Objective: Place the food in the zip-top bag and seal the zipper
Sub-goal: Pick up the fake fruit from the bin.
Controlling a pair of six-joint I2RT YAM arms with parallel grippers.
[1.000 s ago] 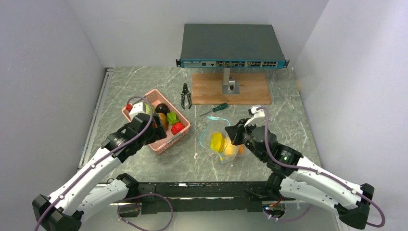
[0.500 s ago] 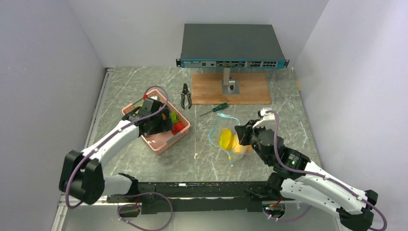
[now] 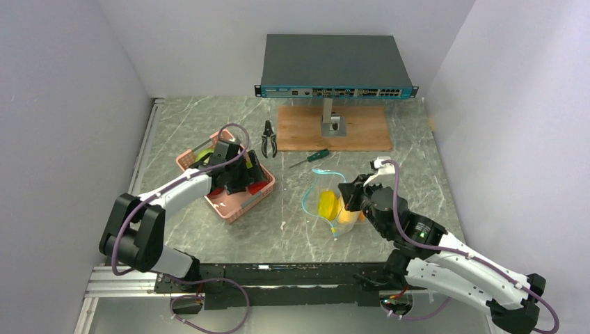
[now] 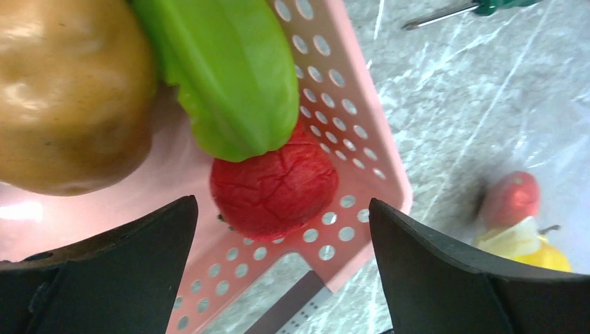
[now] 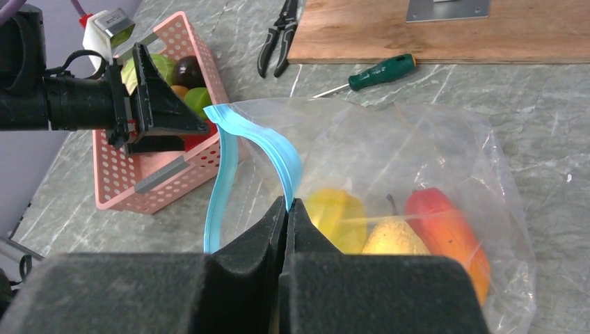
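Observation:
I should move my left gripper down within the pink basket (image 4: 348,139) next and close it around the red wrinkled fruit's bare part (image 4: 273,197), because the green fruit covers the rest.
The clear zip-top bag (image 5: 417,167) lies at centre right with its mouth held open; it also shows in the top view (image 3: 327,202). It holds a yellow fruit (image 5: 337,219), a pear (image 5: 393,236) and a red-orange fruit (image 5: 445,223). My right gripper (image 5: 286,202) is shut on the teal-blue zipper (image 5: 275,149) and holds that lip up. My left gripper (image 4: 278,261) is open inside the pink basket (image 4: 348,139), its jaws on either side of a red wrinkled fruit (image 4: 275,184). A green fruit (image 4: 229,69) and a brown fruit (image 4: 66,90) lie beside it.
A green-handled screwdriver (image 3: 311,157) and black pliers (image 3: 268,138) lie behind the bag and basket. A wooden board (image 3: 334,127) with a stand carries a network switch (image 3: 334,66) at the back. Grey walls close both sides.
My left gripper has reached forward into the basket and come down over the red fruit. My right gripper has shifted the bag a little to the right, lip still held.

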